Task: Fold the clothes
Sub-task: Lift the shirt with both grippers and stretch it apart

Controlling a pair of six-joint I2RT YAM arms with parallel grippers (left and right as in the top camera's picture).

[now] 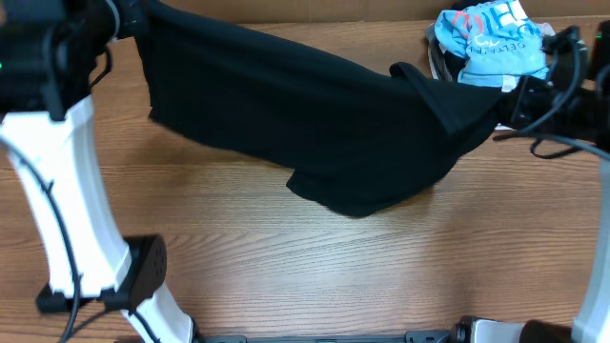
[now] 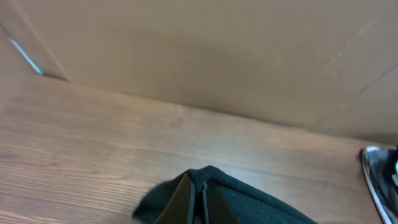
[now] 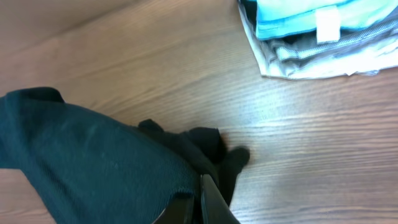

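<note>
The black garment's corner hangs above the table. Next, my right gripper lowers to the left in the overhead view, onto the wood (image 1: 405, 55) (image 3: 202, 74) beside the stack, to release it.
The black garment (image 1: 315, 124) hangs stretched across the back of the table, held up at both ends and sagging onto the wood in the middle. My left gripper (image 1: 129, 19) is shut on its far left corner; the left wrist view shows the fingers (image 2: 202, 196) pinching a fold of the black fabric (image 2: 261, 208). My right gripper (image 1: 505, 105) is shut on the right corner; the right wrist view shows the fingers (image 3: 202, 202) clamped on the black cloth (image 3: 93, 162). No white mark shows on the black cloth.
A light-blue printed shirt (image 1: 491, 38) lies on a stack of folded grey and beige garments (image 3: 323, 56) at the back right, close to my right gripper. A cardboard wall (image 2: 205, 50) stands behind the table. The left arm's base (image 1: 143, 276) stands at the front left.
</note>
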